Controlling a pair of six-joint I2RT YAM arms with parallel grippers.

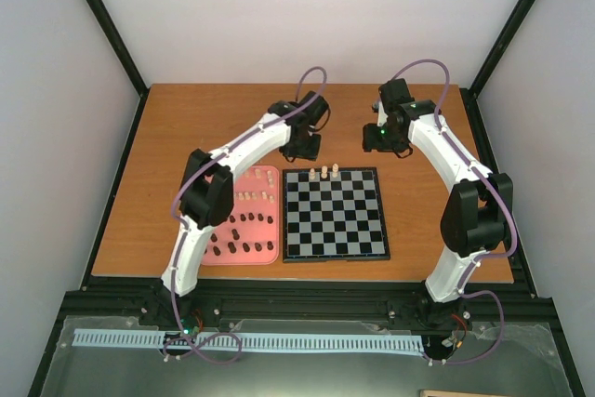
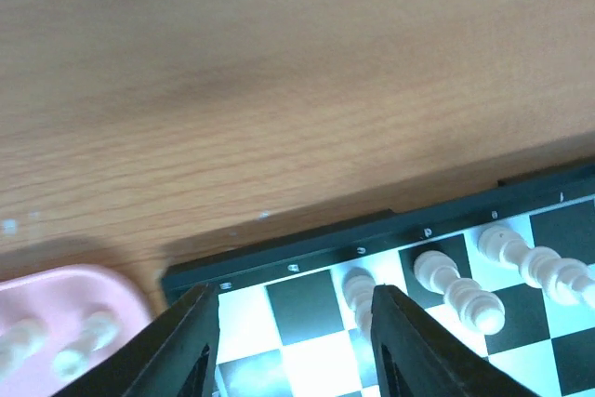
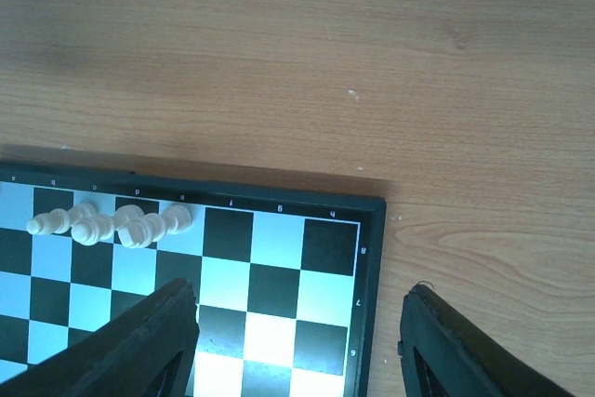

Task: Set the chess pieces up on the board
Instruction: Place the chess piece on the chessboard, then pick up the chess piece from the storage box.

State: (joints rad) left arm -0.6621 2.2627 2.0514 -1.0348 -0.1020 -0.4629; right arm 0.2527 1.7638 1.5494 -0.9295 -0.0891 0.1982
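The left gripper moves to the left in the top view and down among the tray's far cream pieces next, since the board's far row has bare squares.
The board [image 1: 335, 220] lies mid-table with three cream chess pieces [image 1: 323, 173] standing on its far row. My left gripper [image 1: 303, 150] hovers over the board's far left corner, open. In the left wrist view the gripper [image 2: 293, 323] has empty squares in its gap. One cream piece [image 2: 357, 293] stands free just inside the right finger [image 2: 409, 346]. Two more cream pieces [image 2: 456, 287] stand beyond that finger. My right gripper [image 1: 381, 143] hangs above the board's far right corner. In the right wrist view it [image 3: 297, 341] stands wide open and empty over the board [image 3: 279, 258], away from the cream pieces [image 3: 112, 222].
A pink tray [image 1: 270, 174] lies left of the board, holding several dark brown pieces [image 1: 244, 241] and a few cream ones [image 1: 253, 196]. The tray's corner [image 2: 121, 285] shows by the left finger. Bare wooden table [image 1: 223, 118] stretches beyond the board.
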